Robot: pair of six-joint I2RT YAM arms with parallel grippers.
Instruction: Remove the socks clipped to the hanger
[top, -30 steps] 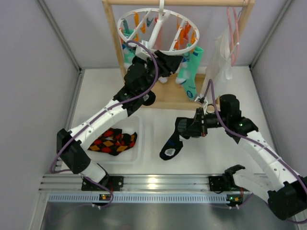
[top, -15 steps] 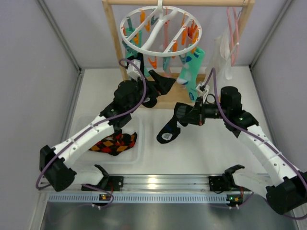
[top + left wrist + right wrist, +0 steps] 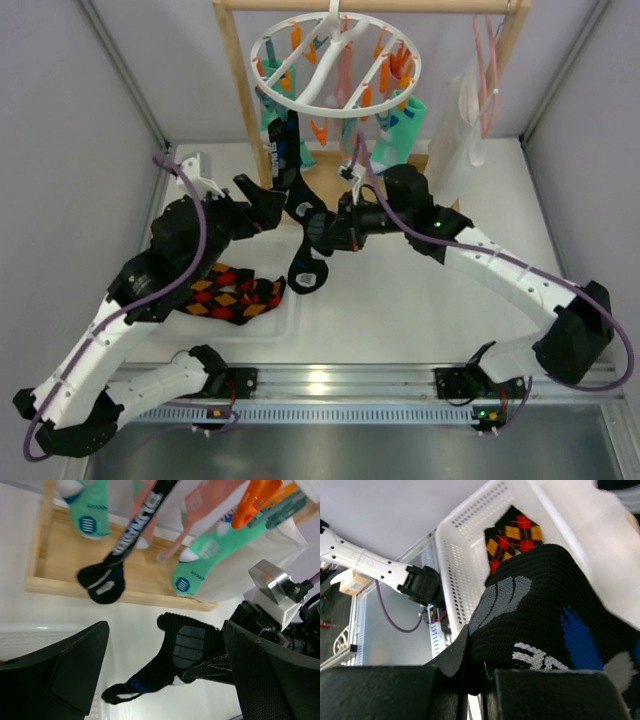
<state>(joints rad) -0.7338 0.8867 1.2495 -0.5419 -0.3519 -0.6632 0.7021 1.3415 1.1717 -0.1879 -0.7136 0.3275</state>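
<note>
The lower part of the black sock (image 3: 284,160) still clipped to the hanger (image 3: 335,62) hangs free below the hanger, so my left gripper will move outward onto that part next.
The white ring hanger (image 3: 335,62) hangs from the wooden rack with orange and teal pegs. Clipped to it are a black sock (image 3: 284,160), teal socks (image 3: 402,128) and a pink sock (image 3: 345,75). My right gripper (image 3: 323,233) is shut on a black sock with blue and grey marks (image 3: 305,270), which dangles free of the hanger just right of the basket. In the right wrist view the gripper (image 3: 480,675) pinches this sock (image 3: 545,605). My left gripper (image 3: 262,203) is open and empty, left of that sock. In the left wrist view the sock (image 3: 170,660) hangs between its open fingers (image 3: 55,675).
A white perforated basket (image 3: 283,325) at the front left holds a black sock with red, orange and yellow diamonds (image 3: 235,293). The rack's wooden base (image 3: 60,565) lies under the hanging socks. A white garment (image 3: 462,110) and a pink hanger (image 3: 488,70) hang at the right.
My right gripper has carried the black sock left, toward the basket. My left arm has drawn back from the hanger, down and to the left. The hanger ring has swung back level.
</note>
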